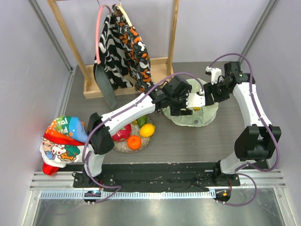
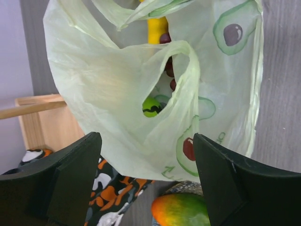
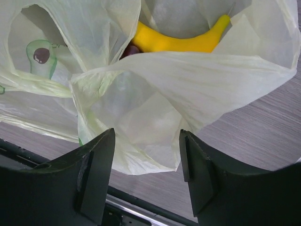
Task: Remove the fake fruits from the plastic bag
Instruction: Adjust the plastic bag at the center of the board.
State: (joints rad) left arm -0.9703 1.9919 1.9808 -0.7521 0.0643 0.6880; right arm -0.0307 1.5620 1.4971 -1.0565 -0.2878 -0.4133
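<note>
My left gripper should come down open onto the bag's rim strip (image 2: 164, 134) beside the handle loop, because that film hangs partly over the green fruit (image 2: 151, 107) and grapes.
The pale-green plastic bag (image 1: 196, 116) lies at the table's middle right. In the left wrist view the plastic bag (image 2: 117, 80) shows a yellow banana (image 2: 157, 28), dark red grapes (image 2: 169, 68) and a green fruit (image 2: 151, 107) through its handle loop. My left gripper (image 1: 181, 109) hovers at the bag's left edge, and its view shows it open (image 2: 146, 162) and empty. My right gripper (image 1: 210, 102) is over the bag's top, open (image 3: 146, 165), with bag film between its fingers but not pinched. A banana (image 3: 178, 41) lies in the bag mouth.
A speckled plate (image 1: 121, 147) at the left holds an orange (image 1: 134, 142), a lemon (image 1: 147, 130) and a red-green mango (image 1: 121, 133), which also shows in the left wrist view (image 2: 181, 212). A wooden rack (image 1: 127, 75) with patterned cloth (image 1: 124, 47) stands behind. A colourful stuffed toy (image 1: 63, 141) sits at the near left.
</note>
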